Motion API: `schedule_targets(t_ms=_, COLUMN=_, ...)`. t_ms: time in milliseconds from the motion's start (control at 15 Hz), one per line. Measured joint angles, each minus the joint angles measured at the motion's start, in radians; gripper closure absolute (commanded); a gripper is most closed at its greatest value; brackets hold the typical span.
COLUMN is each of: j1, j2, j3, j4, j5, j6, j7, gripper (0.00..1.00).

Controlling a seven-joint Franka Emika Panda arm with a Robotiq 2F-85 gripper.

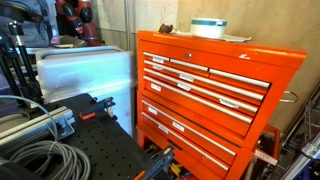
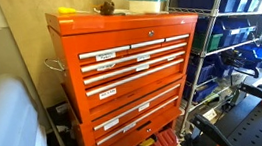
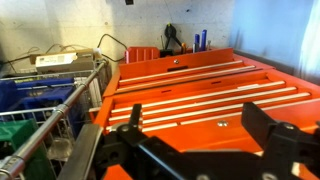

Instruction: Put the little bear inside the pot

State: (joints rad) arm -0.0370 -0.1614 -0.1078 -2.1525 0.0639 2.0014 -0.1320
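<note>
The little bear is on the chest top, next to the pot, and not yet under my gripper. So my gripper will first move over to the bear, then lower its empty fingers, already spread, onto it.
The pot (image 1: 209, 28), low, white with a pale teal band, stands on top of an orange tool chest (image 1: 205, 95). It shows in both exterior views (image 2: 144, 2). The little bear (image 1: 166, 30) is a tiny tan-brown lump on the chest top beside the pot, also seen in an exterior view (image 2: 106, 8). My gripper (image 3: 200, 128) shows only in the wrist view. Its two black fingers are spread wide with nothing between them, facing the chest's orange drawer fronts (image 3: 190, 95). I cannot make out the pot or the bear in the wrist view.
A wire shelf with blue bins (image 2: 229, 31) stands beside the chest, also in the wrist view (image 3: 45, 100). A black perforated table with grey cables (image 1: 60, 150) and a white plastic bin (image 1: 85, 70) lie on the chest's other side.
</note>
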Motion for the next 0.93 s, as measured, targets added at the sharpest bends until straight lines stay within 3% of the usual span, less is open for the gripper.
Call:
schedule_targets(t_ms=267, j1=0.089, j2=0.13, j3=0.13, j4=0.052, j5=-0.006, j6=0.114, j7=0.137, gripper=0.0)
schedule_targets(t_ms=467, j1=0.144, j2=0.231, j3=0.192, j4=0.144, j5=-0.036, j6=0.124, j7=0.236, gripper=0.0)
schedule_targets(t_ms=933, j1=0.226, j2=0.433, j3=0.215, j4=0.354, j5=-0.179, j6=0.139, j7=0.467, gripper=0.0)
